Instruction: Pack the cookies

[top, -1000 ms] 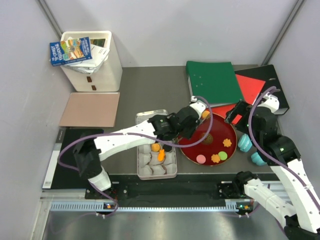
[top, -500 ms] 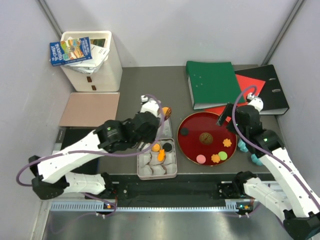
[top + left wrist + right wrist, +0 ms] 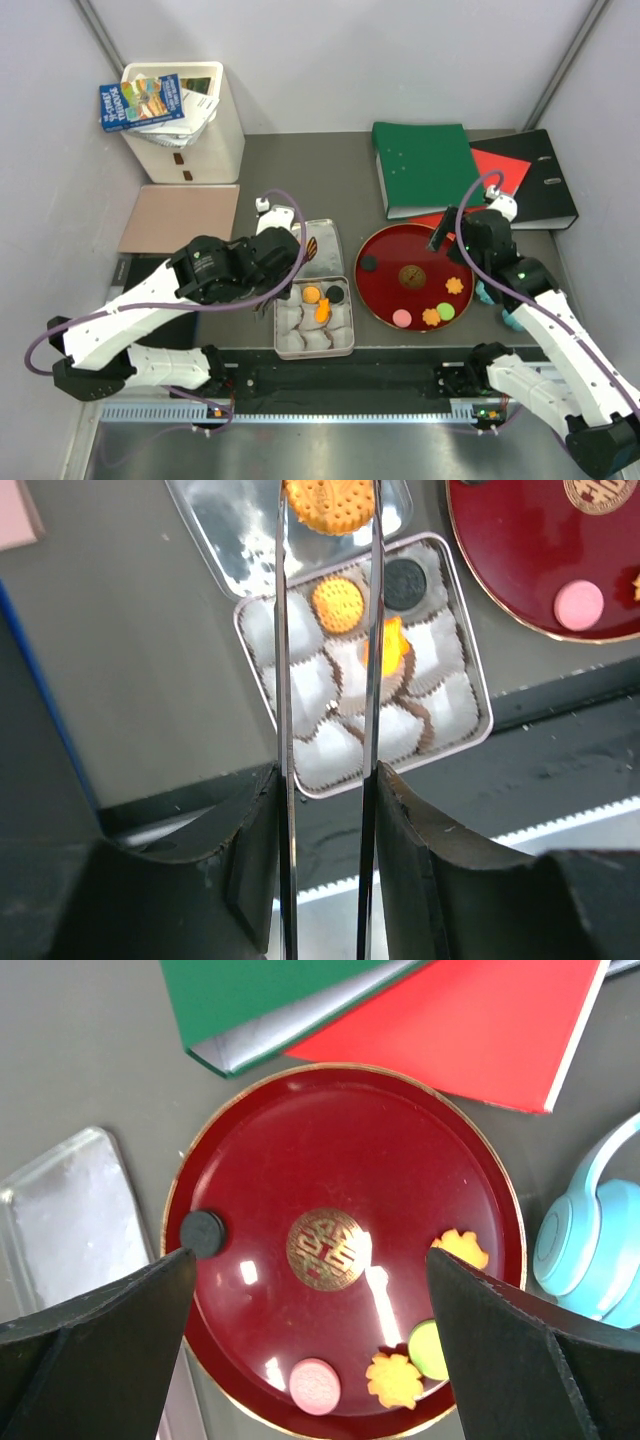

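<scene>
The empty corner cup by the lid (image 3: 290,297) (image 3: 302,629) lies below and back from my gripper, so next I should move my left gripper back and down to release its cookie into it.
My left gripper (image 3: 300,250) hangs over the clear lid (image 3: 322,238), just behind the tin of white paper cups (image 3: 345,345). Its thin blades are shut on a round orange cookie (image 3: 330,505). In the tin's cups lie a round orange cookie (image 3: 338,602), a black one (image 3: 404,582) and an orange one standing on edge (image 3: 388,648). The red plate (image 3: 385,300) carries a black cookie (image 3: 203,1232), a pink one (image 3: 315,1385), a green one (image 3: 428,1348) and two orange flowers (image 3: 393,1380) (image 3: 461,1248). My right gripper (image 3: 308,1255) is open and empty, high above the plate.
Turquoise headphones (image 3: 493,288) lie right of the plate. A green binder (image 3: 425,160), a red folder (image 3: 500,170) and a black binder (image 3: 555,195) sit behind it. A white bin (image 3: 185,125) and a brown pad (image 3: 180,218) are at the back left.
My left arm has drawn back from the plate to above the lid, carrying the orange cookie. My right gripper has come down, over the plate's right side.
</scene>
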Tool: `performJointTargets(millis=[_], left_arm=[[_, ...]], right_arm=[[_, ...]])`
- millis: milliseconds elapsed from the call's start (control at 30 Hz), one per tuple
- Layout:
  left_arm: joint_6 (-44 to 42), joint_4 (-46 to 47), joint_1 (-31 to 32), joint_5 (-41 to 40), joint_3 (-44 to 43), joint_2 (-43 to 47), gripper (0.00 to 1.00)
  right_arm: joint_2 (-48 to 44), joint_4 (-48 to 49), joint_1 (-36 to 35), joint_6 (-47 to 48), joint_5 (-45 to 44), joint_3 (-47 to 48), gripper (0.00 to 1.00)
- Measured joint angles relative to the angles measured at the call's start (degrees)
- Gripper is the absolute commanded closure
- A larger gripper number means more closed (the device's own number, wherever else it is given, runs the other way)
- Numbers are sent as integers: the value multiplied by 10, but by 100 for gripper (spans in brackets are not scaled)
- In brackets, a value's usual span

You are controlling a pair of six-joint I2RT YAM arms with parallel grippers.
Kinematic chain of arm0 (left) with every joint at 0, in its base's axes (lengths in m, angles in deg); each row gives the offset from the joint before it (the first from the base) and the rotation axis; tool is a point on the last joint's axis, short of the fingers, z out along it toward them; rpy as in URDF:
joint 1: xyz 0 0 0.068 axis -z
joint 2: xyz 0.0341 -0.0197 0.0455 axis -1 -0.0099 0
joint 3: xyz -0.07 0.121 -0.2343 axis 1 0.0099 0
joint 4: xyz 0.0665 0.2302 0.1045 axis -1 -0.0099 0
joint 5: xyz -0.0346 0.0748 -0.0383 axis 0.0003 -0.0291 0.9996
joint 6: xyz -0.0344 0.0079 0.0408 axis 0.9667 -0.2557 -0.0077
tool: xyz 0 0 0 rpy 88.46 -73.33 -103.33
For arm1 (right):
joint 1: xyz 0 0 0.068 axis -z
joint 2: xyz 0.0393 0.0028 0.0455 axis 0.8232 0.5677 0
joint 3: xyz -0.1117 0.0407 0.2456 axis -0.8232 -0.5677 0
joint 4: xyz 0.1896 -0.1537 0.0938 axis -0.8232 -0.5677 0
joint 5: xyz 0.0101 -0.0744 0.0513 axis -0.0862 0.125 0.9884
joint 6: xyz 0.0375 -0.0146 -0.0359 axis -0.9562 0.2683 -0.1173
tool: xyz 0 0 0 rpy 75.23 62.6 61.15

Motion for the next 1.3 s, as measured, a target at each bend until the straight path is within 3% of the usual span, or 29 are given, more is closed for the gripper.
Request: performJointTargets(millis=[233,467,733,967,1100,1300], left_arm=[[31,-11,0,61,12,7,95],[75,-15,0,90,111,59,97],[118,-20,-2,90,168,119,97],[123,-20,-3,75,177,117,89],[123,-20,-3,65,177,110,80],[119,-19,-4,42,177,96,79]], right_arm=[[0,-1,0,-2,6,-22,3],[0,8,0,-2,15,-33,3],[0,8,0,-2,24,-41,3],[1,7,0,-2,26,-41,3],[-2,6,0,-2,26,-41,3],[-7,6,0,-2,26,-41,3]])
